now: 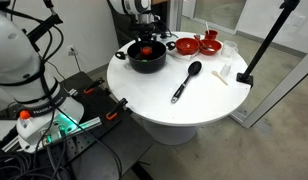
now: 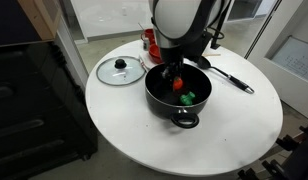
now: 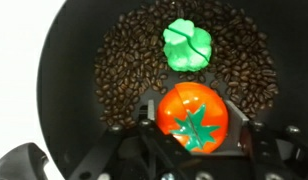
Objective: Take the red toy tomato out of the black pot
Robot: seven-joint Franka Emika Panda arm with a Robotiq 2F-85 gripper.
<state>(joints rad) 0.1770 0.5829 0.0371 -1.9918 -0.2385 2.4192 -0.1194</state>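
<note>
The tabletop between pot and spoon (image 1: 175, 73) is clear, so my gripper should next lift the tomato past the pot's rim, lower it to that spot and release it.
The black pot (image 1: 147, 63) (image 2: 180, 112) stands on the round white table, its floor covered with coffee beans (image 3: 124, 60). The red toy tomato (image 3: 192, 118) with a green star top lies in the pot; it also shows in an exterior view (image 2: 177, 85). My gripper (image 3: 199, 128) reaches down into the pot (image 2: 174, 74) (image 1: 144, 42). Its two fingers sit tight against the tomato's left and right sides, closed on it. The tomato is still low inside the pot.
A green toy (image 3: 187, 45) (image 2: 188, 97) lies on the beans beside the tomato. A glass lid (image 2: 120, 70) lies next to the pot. A black long-handled spoon (image 1: 186, 82) (image 2: 230, 79) and red bowls (image 1: 199, 44) are on the table (image 1: 184, 108).
</note>
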